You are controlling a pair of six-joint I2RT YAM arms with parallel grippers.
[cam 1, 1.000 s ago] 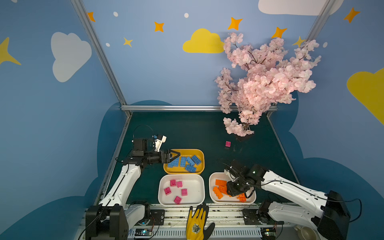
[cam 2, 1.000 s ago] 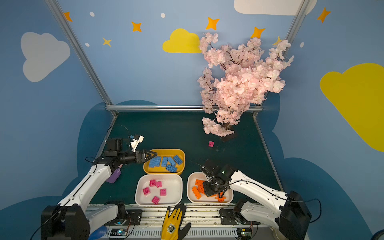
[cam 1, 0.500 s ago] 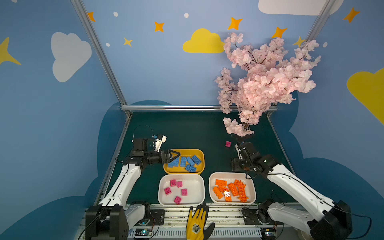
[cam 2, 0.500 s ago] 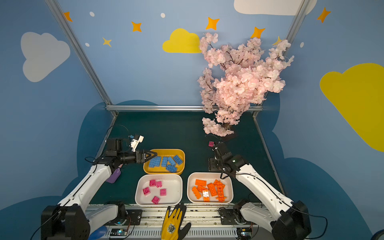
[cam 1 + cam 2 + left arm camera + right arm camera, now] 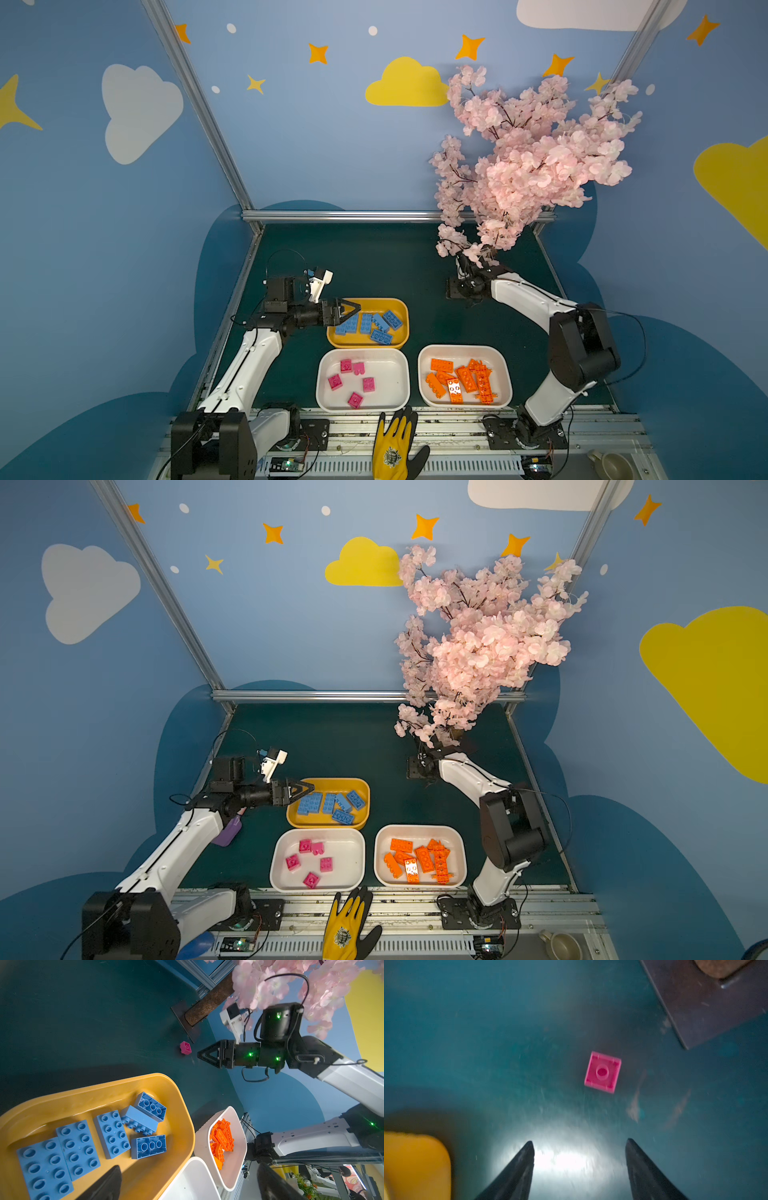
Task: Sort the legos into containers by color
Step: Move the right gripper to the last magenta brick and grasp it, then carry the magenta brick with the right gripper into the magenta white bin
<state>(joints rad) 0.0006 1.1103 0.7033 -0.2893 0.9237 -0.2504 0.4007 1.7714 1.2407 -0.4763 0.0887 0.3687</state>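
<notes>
The lone magenta lego point(image 5: 602, 1072) is below my right gripper and slightly outward, so I will lower the gripper's open fingers outward next until they are on opposite sides of the lego.
A lone magenta lego point(image 5: 602, 1072) lies on the dark green mat by the tree's base plate, also seen in the left wrist view point(image 5: 185, 1047). My right gripper point(image 5: 579, 1142) hovers just short of it, open and empty; in both top views this gripper point(image 5: 454, 289) point(image 5: 414, 767) hides the brick. My left gripper point(image 5: 351, 309) point(image 5: 305, 789) stands open and empty over the left end of the yellow container point(image 5: 405, 332), which holds several blue legos point(image 5: 374, 324). One white container point(image 5: 390, 374) holds several magenta legos point(image 5: 335, 381). The other white container point(image 5: 505, 370) holds orange legos point(image 5: 461, 380).
A pink blossom tree point(image 5: 519, 166) stands at the back right on a dark plate point(image 5: 706, 1001), close to the loose brick. A yellow glove point(image 5: 395, 444) lies on the front rail. A purple object point(image 5: 227, 833) sits beside the left arm.
My right gripper has left the orange container and swung back toward the tree, over the loose magenta brick. The left arm has not moved.
</notes>
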